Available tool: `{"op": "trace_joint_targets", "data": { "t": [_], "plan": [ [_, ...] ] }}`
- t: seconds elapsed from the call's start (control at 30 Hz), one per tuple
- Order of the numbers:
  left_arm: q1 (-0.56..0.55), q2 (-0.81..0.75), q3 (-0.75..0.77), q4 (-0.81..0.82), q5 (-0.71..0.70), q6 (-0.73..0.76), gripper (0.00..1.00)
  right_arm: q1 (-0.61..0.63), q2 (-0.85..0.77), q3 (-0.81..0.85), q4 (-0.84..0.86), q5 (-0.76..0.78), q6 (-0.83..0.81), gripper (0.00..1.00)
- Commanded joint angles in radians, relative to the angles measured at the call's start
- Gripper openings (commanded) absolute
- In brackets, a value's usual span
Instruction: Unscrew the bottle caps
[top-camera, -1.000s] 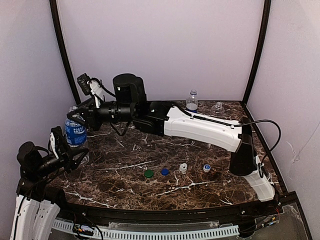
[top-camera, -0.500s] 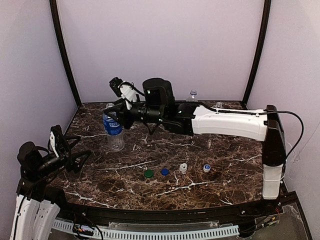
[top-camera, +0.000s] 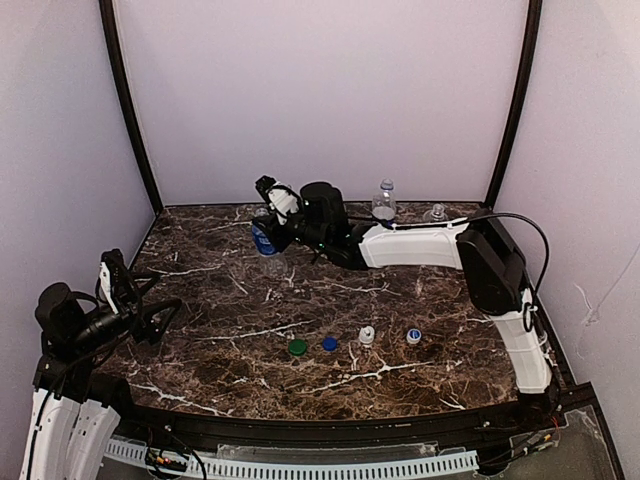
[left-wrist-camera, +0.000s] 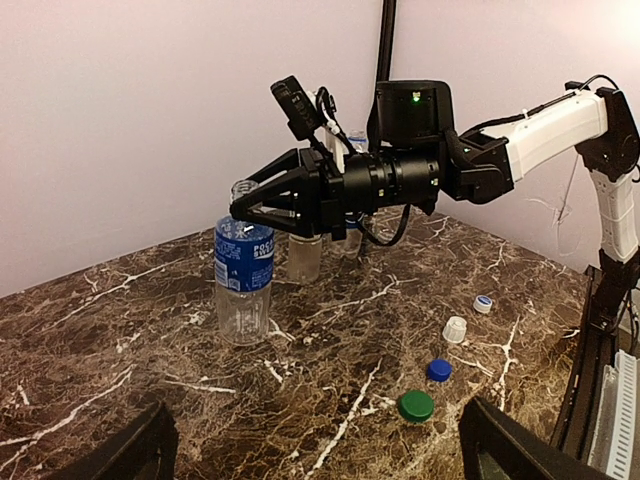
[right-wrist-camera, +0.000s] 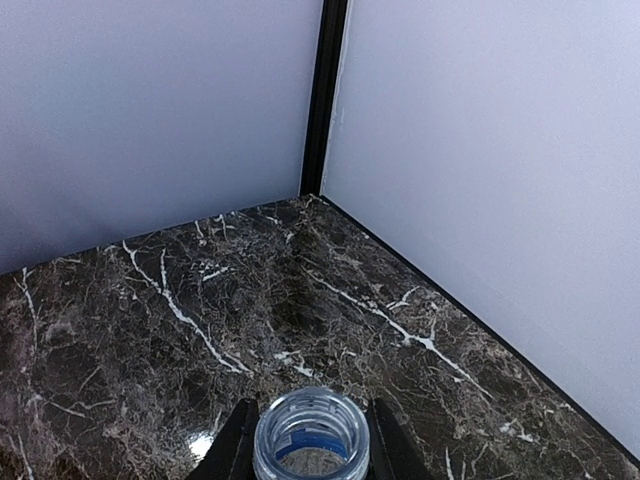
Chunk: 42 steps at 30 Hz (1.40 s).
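I will ease my right gripper slightly down until the bottle stands upright on the marble tabletop below it, then let go of its neck.
My right gripper (top-camera: 263, 226) is shut on the neck of an uncapped clear bottle with a blue label (top-camera: 267, 244), far back and left of centre. In the left wrist view that bottle (left-wrist-camera: 243, 275) stands upright, its base at or just above the table, with the right gripper (left-wrist-camera: 242, 207) on its neck. Its open mouth (right-wrist-camera: 310, 430) sits between the right fingers (right-wrist-camera: 236, 447). Four caps lie in a row near the front: green (top-camera: 297, 347), dark blue (top-camera: 330, 343), white (top-camera: 366, 336) and white with a blue top (top-camera: 413, 336). My left gripper (top-camera: 148, 307) is open and holds nothing.
Two more bottles stand at the back wall, one with a blue label (top-camera: 384, 202) and a clear one (top-camera: 436, 213). Another bottle (left-wrist-camera: 304, 257) shows behind the right gripper. Black frame posts (top-camera: 512, 100) and pale walls close in the marble table (top-camera: 230, 380).
My right arm has carried the blue-label bottle from the far left, beside the left gripper, toward the back middle. The left gripper has opened and stays at the left edge.
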Motion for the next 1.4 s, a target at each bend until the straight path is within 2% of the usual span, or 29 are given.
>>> {"op": "trace_joint_targets", "data": {
  "t": [0.0,0.2,0.23,0.33,0.43,0.47,0.7,0.83,0.93,1.03,1.13,1.2,1.37],
  "plan": [
    [0.006,0.011,-0.015,0.016,0.006,-0.001,0.99,-0.024,0.022,0.02,0.039,0.014,0.027,0.0],
    [0.006,0.015,-0.017,0.018,0.005,-0.001,0.99,-0.027,0.031,0.021,-0.013,0.025,0.065,0.0],
    [0.006,0.015,-0.016,0.018,0.006,-0.001,0.99,-0.027,0.03,0.022,-0.021,0.039,0.072,0.07],
    [0.006,0.015,-0.016,0.018,0.006,-0.001,0.99,-0.028,0.014,0.023,-0.045,0.032,0.068,0.51],
    [0.006,0.017,-0.017,0.02,0.008,-0.001,0.99,-0.028,-0.018,0.034,-0.074,0.048,0.053,0.89],
    [0.006,0.017,-0.016,0.021,0.009,-0.001,0.99,-0.028,-0.03,0.033,-0.079,0.059,0.046,0.97],
    [0.006,0.015,-0.017,0.021,0.005,-0.002,0.99,-0.029,-0.135,0.053,-0.171,0.095,-0.032,0.99],
    [0.006,0.012,-0.015,0.017,-0.014,-0.002,0.99,-0.034,-0.243,0.058,-0.316,0.148,-0.055,0.99],
    [0.006,0.011,-0.014,0.01,-0.053,-0.001,0.99,-0.059,-0.355,0.011,-0.443,0.24,-0.009,0.99],
    [0.036,0.011,-0.013,-0.004,-0.156,0.004,0.99,-0.126,-0.495,-0.109,-0.551,0.333,0.081,0.99],
    [0.049,0.02,-0.008,-0.029,-0.277,0.015,0.99,-0.217,-0.659,-0.314,-0.63,0.423,0.18,0.99],
    [0.058,0.026,-0.006,-0.046,-0.386,0.022,0.99,-0.297,-0.799,-0.447,-0.679,0.422,0.257,0.99],
    [0.074,0.034,-0.001,-0.073,-0.46,0.03,0.99,-0.518,-1.09,-0.732,-0.735,0.391,0.36,0.99]
  ]
}}
